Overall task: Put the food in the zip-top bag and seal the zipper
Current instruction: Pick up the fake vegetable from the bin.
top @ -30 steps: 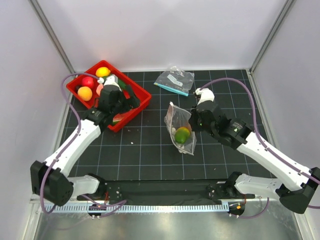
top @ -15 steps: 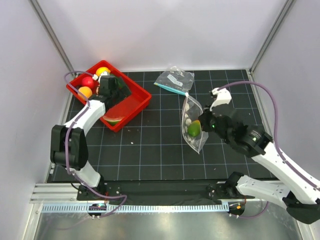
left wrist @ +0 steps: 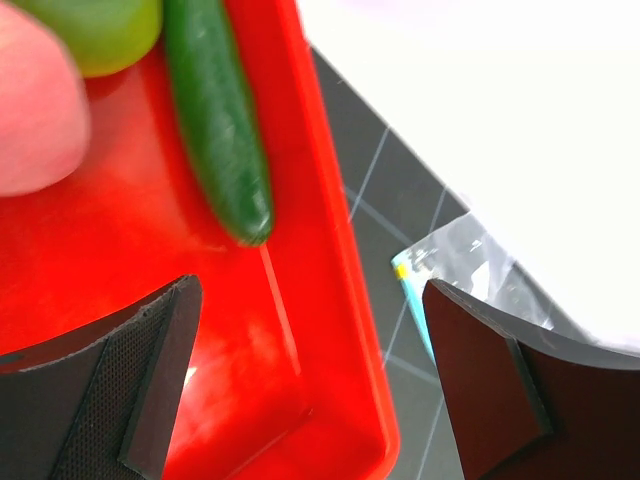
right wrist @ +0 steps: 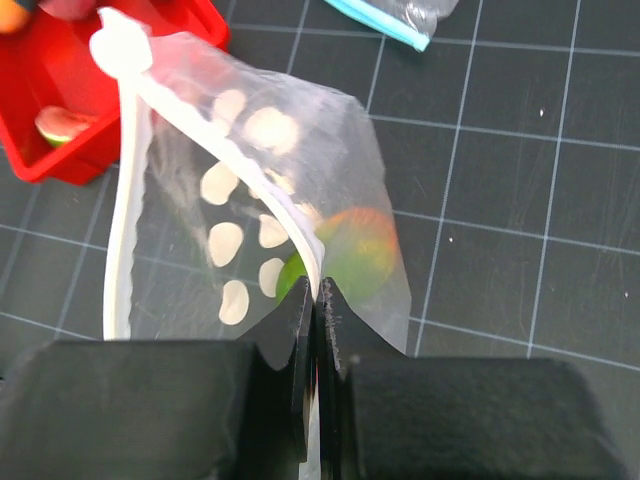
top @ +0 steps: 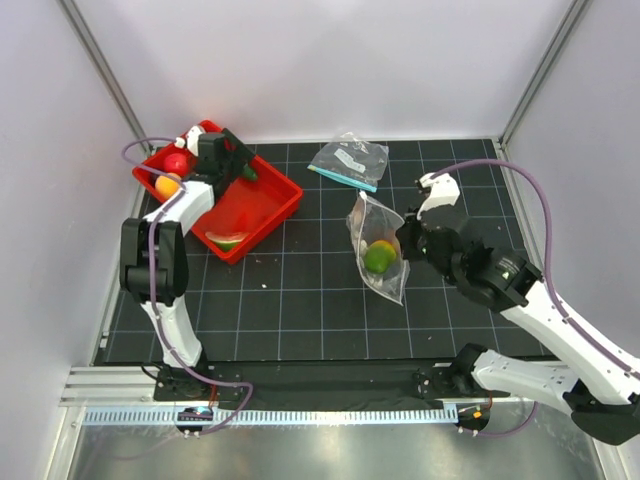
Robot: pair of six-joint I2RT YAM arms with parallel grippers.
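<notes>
The green piece's uncrowded end [top: 249, 173] [left wrist: 243, 203] lies below my open fingers. I will next lower my left gripper, turn to match the long dark green piece's slant and close across it.
My right gripper [top: 406, 240] [right wrist: 320, 292] is shut on the zip-top bag [top: 377, 248] [right wrist: 250, 170], pinching its pale zipper [right wrist: 124, 210] edge. The bag hangs off the mat with its mouth partly open. A green and orange fruit [top: 379, 256] [right wrist: 355, 250] lies inside it. My left gripper [top: 224, 155] [left wrist: 310, 385] is open and empty over the back of the red bin [top: 275, 205] [left wrist: 335, 260]. Below it lie a long dark green piece [left wrist: 220, 130], a pink piece [left wrist: 35, 110] and a light green piece [left wrist: 100, 25]. Red [top: 176, 163] and orange [top: 167, 184] fruits sit in the bin's left corner.
A melon slice [top: 226, 240] [right wrist: 62, 125] lies at the bin's near corner. A smaller clear pouch with a teal strip [top: 348, 160] [left wrist: 470, 250] [right wrist: 400, 18] lies at the back centre of the black grid mat [top: 300, 300]. White walls enclose the cell.
My right gripper has lifted the bag with the fruit off the mat and carried it a little right. My left gripper has moved back and left to the far side of the bin.
</notes>
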